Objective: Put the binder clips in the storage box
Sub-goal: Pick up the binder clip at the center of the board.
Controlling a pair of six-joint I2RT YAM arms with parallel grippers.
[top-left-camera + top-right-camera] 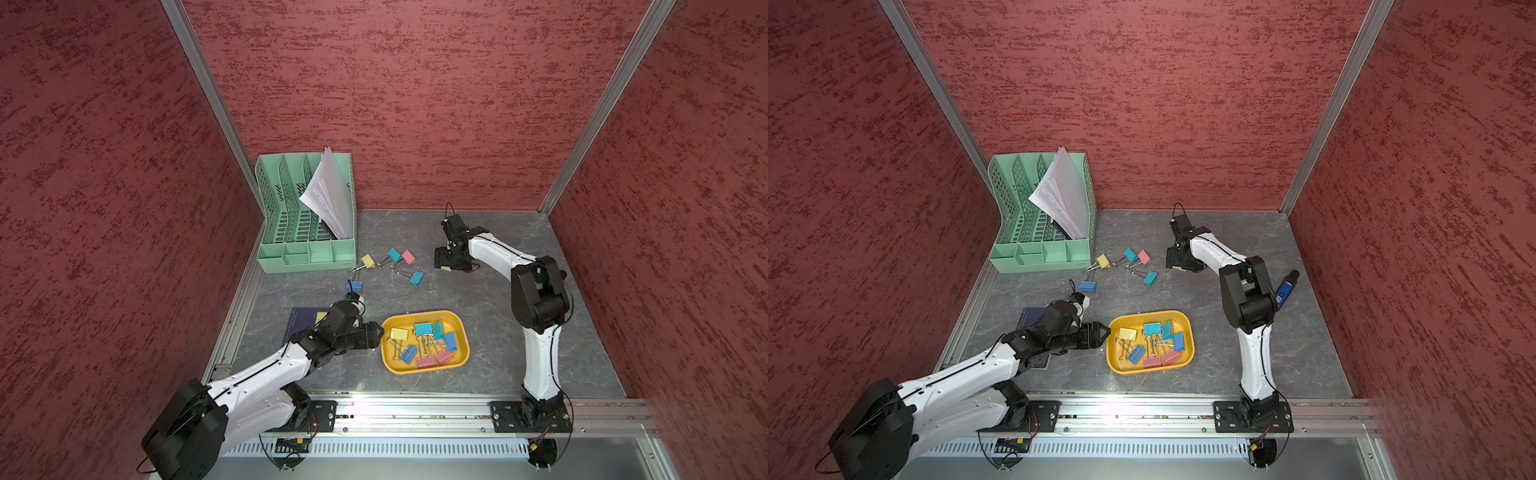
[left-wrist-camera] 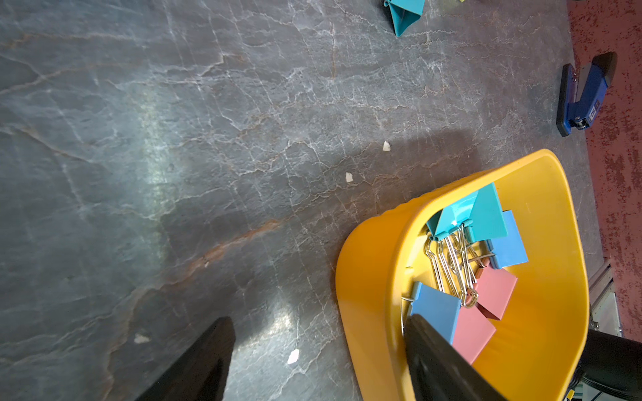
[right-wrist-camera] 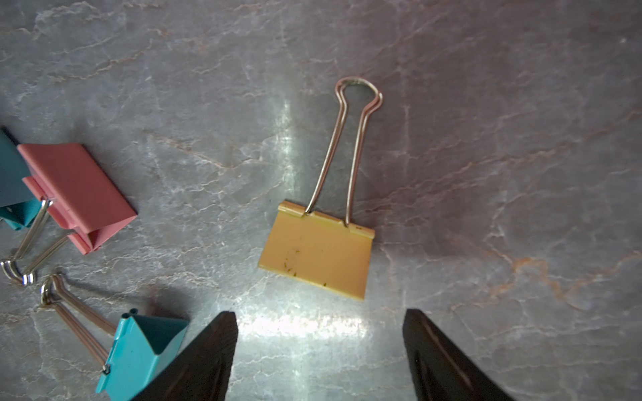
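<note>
My right gripper is open above the yellow clip's flat body (image 1: 445, 268) (image 3: 318, 251) on the tabletop, so it should lower onto it next and close across its short sides.
The storage box (image 1: 424, 314) is a shallow yellow-orange tub at the table's front middle. Several binder clips (image 1: 432, 338) in yellow, teal, blue and pink lie in it. More clips lie loose farther back: yellow (image 1: 368, 261), teal (image 1: 394, 254), pink (image 1: 408, 257), teal (image 1: 417, 278) and blue (image 1: 354, 286). My left gripper (image 2: 319, 323) is open and empty, its jaws either side of the box's left wall (image 2: 375, 277). My right gripper (image 3: 319, 316) is open just above a yellow clip (image 3: 318, 257) that lies flat on the table, nothing between its fingers.
A mint-green file organizer (image 1: 305, 253) with papers stands at the back left. A dark notebook (image 1: 301, 322) lies under my left arm. A blue stapler (image 1: 1285, 289) lies to the right, behind my right arm. Red walls enclose the table on three sides.
</note>
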